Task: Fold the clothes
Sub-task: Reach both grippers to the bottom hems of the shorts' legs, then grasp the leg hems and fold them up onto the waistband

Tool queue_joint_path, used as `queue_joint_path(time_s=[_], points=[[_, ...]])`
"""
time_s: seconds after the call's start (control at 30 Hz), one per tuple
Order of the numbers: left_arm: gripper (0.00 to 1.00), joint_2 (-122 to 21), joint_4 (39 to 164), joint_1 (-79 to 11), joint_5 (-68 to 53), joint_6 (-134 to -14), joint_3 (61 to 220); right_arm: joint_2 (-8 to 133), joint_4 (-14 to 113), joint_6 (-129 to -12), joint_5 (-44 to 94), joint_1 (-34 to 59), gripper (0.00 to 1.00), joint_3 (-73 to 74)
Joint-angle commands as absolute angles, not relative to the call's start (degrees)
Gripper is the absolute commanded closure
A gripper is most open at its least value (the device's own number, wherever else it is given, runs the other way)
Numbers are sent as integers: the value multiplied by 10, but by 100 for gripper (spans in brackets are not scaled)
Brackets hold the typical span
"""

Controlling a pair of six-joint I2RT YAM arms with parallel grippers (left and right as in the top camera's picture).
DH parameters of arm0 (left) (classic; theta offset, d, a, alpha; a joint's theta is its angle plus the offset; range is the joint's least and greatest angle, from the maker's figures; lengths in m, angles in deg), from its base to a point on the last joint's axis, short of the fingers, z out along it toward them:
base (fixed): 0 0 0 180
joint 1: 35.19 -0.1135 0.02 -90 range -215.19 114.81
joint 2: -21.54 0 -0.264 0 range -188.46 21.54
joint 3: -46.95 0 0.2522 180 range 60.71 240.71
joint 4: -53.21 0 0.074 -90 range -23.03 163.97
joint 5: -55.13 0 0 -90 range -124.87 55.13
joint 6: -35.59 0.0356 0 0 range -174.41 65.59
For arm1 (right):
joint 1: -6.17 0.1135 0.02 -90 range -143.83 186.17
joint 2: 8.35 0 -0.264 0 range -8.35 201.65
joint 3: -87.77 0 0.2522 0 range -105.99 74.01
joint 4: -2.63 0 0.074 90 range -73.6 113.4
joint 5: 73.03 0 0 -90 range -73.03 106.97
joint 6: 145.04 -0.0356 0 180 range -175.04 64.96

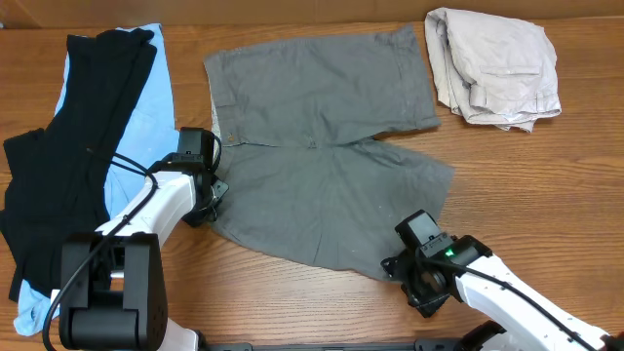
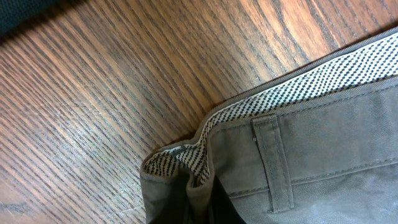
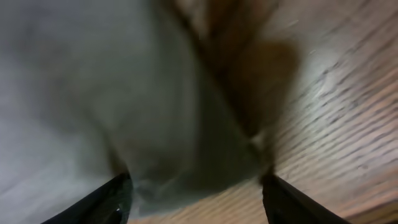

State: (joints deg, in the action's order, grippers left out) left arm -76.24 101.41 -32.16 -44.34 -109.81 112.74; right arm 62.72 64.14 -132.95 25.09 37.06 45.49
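I will raise the pinched fold of the waistband with my left gripper next, carry it outward and release it over the far waistband corner of the flat-spread shorts, because that corner is outward of my gripper.
The grey shorts [image 1: 322, 146] lie spread flat mid-table, waistband to the left, legs to the right. My left gripper [image 1: 210, 200] is at the near waistband corner. In the left wrist view [image 2: 202, 208] its dark fingers are shut on a pinched fold of the waistband [image 2: 273, 106], which shows a dotted lining. My right gripper [image 1: 398, 265] is at the near leg's hem corner. In the right wrist view [image 3: 196, 199] its fingers are wide apart with the blurred grey fabric [image 3: 124, 93] between them. Black shorts [image 1: 68, 166] lie on a light-blue garment [image 1: 156, 88] at left.
Crumpled beige shorts [image 1: 495, 66] lie at the back right. The wooden table [image 1: 546, 185] shows bare to the right of the grey shorts and along the front edge. The left arm's base [image 1: 107, 292] stands at the front left.
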Motion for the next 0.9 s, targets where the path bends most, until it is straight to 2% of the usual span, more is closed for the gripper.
queue_joint_path(time_s=[0.0, 0.1, 0.13, 0.2, 0.27, 0.33, 0.5, 0.7, 0.87], points=[[96, -774, 1021, -321, -458, -1101, 1102, 643, 620, -1348, 206, 373, 30, 459], [96, -774, 1021, -321, -458, -1101, 1102, 658, 599, -1348, 176, 373, 35, 459], [96, -774, 1022, -321, -458, -1101, 1102, 664, 594, -1348, 169, 373, 41, 459], [96, -774, 1023, -321, -458, -1087, 1102, 676, 593, -1348, 155, 373, 57, 459], [96, -774, 1022, -321, -459, -1057, 1104, 683, 593, -1347, 139, 373, 82, 459], [96, -774, 1024, -322, -460, -1019, 1109, 682, 593, -1343, 119, 373, 96, 458], [96, -767, 1121, -322, -460, -910, 1187, 663, 636, -1295, 76, 349, 96, 411], [96, -762, 1318, -321, -454, -860, 1365, 606, 794, -1206, 32, 282, 96, 267], [96, -762, 1421, -321, -465, -850, 1480, 562, 883, -1103, 31, 228, 96, 126]])
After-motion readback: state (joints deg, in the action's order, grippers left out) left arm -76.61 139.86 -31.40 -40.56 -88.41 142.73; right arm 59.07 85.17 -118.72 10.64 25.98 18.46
